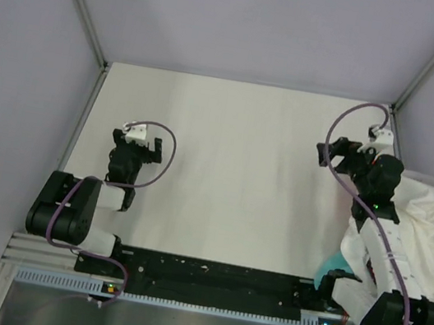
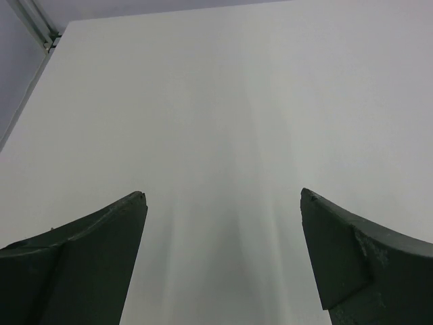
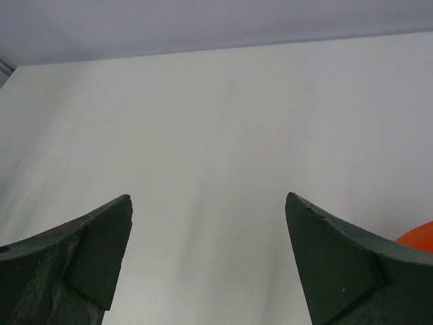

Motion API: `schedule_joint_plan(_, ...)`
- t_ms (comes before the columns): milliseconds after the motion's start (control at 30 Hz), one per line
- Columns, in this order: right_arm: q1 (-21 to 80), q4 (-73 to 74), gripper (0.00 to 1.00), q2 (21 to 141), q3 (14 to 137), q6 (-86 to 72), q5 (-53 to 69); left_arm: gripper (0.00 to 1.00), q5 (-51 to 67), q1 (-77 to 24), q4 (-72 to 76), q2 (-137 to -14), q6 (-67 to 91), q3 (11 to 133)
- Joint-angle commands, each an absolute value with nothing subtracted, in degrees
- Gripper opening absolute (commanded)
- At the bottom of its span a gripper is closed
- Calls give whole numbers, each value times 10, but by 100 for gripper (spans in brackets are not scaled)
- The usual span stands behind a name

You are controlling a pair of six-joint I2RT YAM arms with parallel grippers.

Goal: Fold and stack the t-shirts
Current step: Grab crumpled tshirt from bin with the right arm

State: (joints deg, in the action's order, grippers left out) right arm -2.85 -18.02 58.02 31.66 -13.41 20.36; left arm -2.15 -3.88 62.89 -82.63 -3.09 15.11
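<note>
The white t-shirt lies uppermost on the heap, so my right gripper should swing to the right in the top view next, onto the far end of the white t-shirt (image 1: 428, 195).
A heap of t-shirts lies at the table's right edge: a crumpled white one (image 1: 430, 236) on top, a bit of teal cloth (image 1: 330, 267) at its near side, a red scrap (image 1: 379, 160) by the right wrist. An orange patch (image 3: 417, 236) shows at the right edge of the right wrist view. No floral print shows. My left gripper (image 1: 138, 144) is open and empty over bare table on the left; its jaws (image 2: 223, 196) stand wide apart. My right gripper (image 1: 333, 154) is open and empty just left of the heap; in its wrist view (image 3: 206, 198) only table lies between the jaws.
The white table (image 1: 232, 173) spreads between the two arms. Pale walls with metal frame posts (image 1: 81, 2) close it in at the back and sides. A black rail (image 1: 206, 276) carries the arm bases along the near edge.
</note>
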Motion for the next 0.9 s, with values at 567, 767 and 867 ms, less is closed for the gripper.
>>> schedule_joint_plan(567, -249, 282, 81, 652, 618, -296, -250, 98, 144, -40, 52, -797, -3, 561)
schedule_joint_plan(767, -253, 283, 82, 688, 615, -305, -430, 98, 155, -45, 38, -795, -8, 569)
schedule_joint_plan(867, -269, 279, 84, 719, 620, -295, -389, 98, 156, -45, 26, -803, -10, 581)
